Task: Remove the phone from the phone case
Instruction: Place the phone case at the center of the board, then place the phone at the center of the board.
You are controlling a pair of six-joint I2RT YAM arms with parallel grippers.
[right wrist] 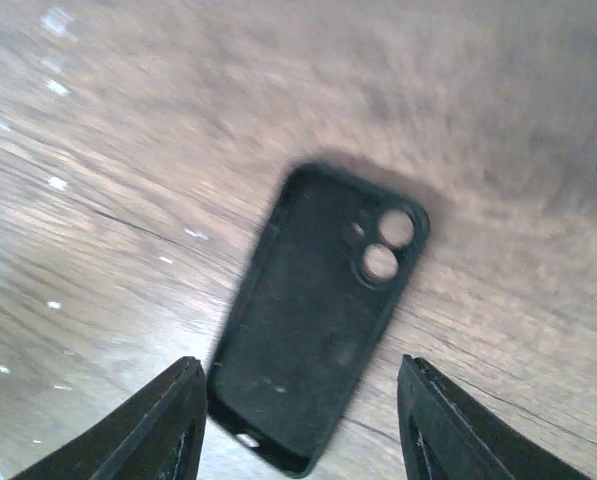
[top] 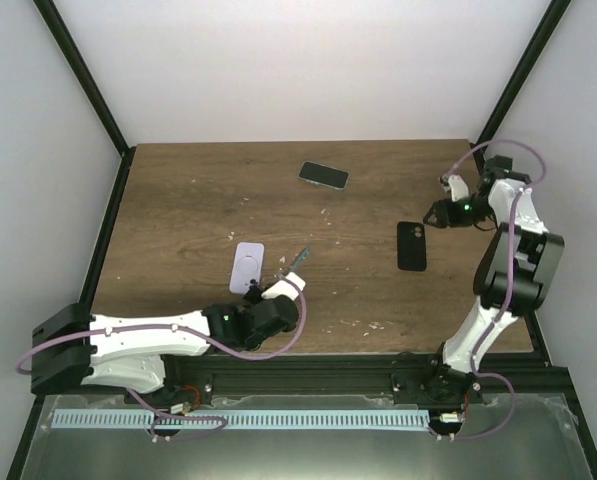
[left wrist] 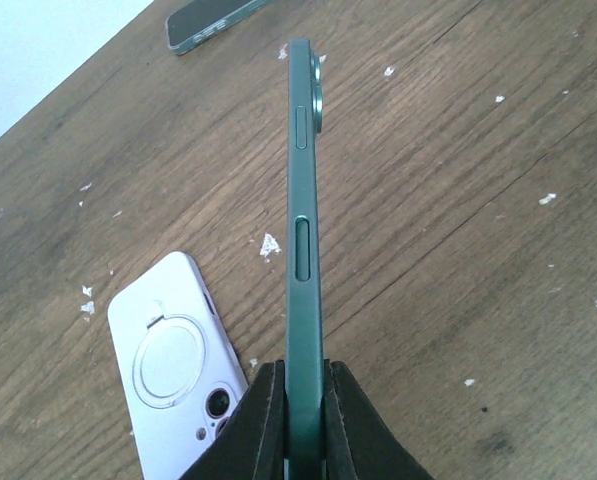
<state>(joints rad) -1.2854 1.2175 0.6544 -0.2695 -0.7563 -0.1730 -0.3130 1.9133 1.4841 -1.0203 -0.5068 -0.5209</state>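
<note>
My left gripper is going outward and down beside the lavender phone next, and it will turn the dark green phone [top: 298, 258] flat toward the empty wood.
The dark green phone [left wrist: 303, 230] stands edge-on above the table, its lower end clamped in my left gripper [left wrist: 304, 385], which is shut on it. From above, the same phone [top: 298, 258] pokes out of the left gripper [top: 289, 273] near the table's middle front. The black phone case [right wrist: 318, 320] lies flat and empty, with wood showing through its camera holes. My right gripper [right wrist: 300, 365] hangs open above the case's near end, one finger [right wrist: 173, 420] on each side, touching nothing. In the top view the case [top: 410, 245] lies just left of and nearer than the right gripper [top: 436, 212].
A lavender phone with a ring holder [left wrist: 173, 370] lies flat just left of the left gripper, also seen from above [top: 248, 266]. Another phone [top: 323, 175] lies toward the back middle. White specks dot the wooden table [top: 178, 200]. Black frame posts stand at the table's corners.
</note>
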